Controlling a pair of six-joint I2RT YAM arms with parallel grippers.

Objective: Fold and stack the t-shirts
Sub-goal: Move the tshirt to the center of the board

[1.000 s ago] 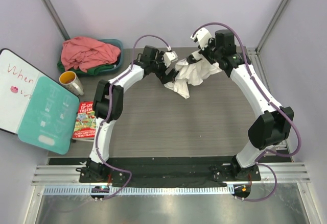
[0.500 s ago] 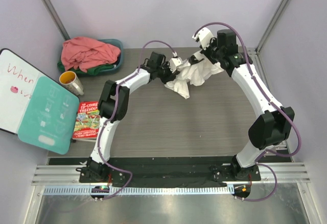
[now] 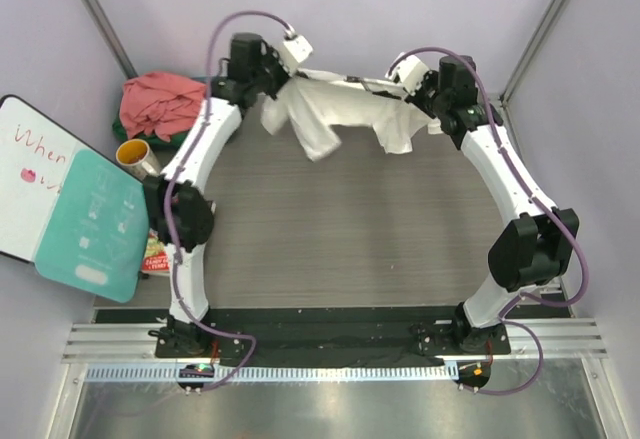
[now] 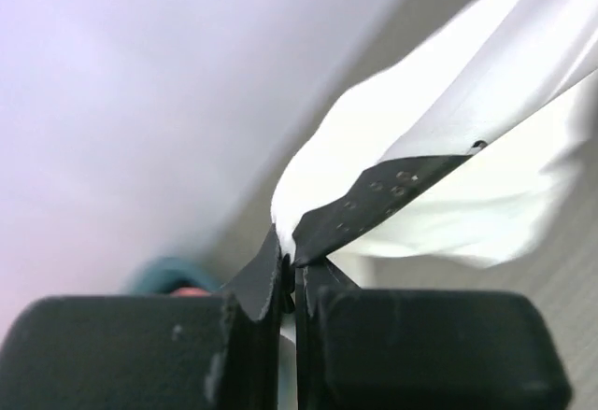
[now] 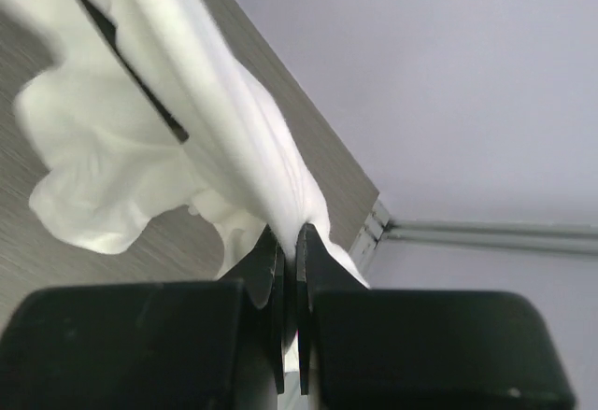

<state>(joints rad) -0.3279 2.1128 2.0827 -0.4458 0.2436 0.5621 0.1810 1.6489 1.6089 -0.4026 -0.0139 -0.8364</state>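
Next, my right gripper moves down and back to release the white t-shirt's edge on the bare tabletop below its fingers, since the t-shirt still hangs.
The white t-shirt [image 3: 330,109] hangs stretched in the air across the back of the table, held by both grippers. My left gripper [image 3: 290,75] is shut on its left upper edge. In the left wrist view the jaws [image 4: 291,261] pinch white cloth beside a black strip [image 4: 392,195]. My right gripper [image 3: 398,87] is shut on the right upper edge, and white fabric [image 5: 224,130] runs out of the closed jaws [image 5: 288,237]. The shirt's lower folds droop towards the table. A salmon-pink t-shirt [image 3: 160,104] lies bunched at the back left.
The pink shirt rests in a teal basin [image 4: 173,272] by the left wall. A mug [image 3: 138,159], a whiteboard [image 3: 30,169], a teal board [image 3: 95,224] and a book [image 3: 158,251] lie along the left side. Walls and frame posts stand close behind both grippers.
My left gripper closed on the white shirt, then swung up and to the back left. The crumpled shirt was pulled out wide between both grippers. The right gripper shifted only slightly.
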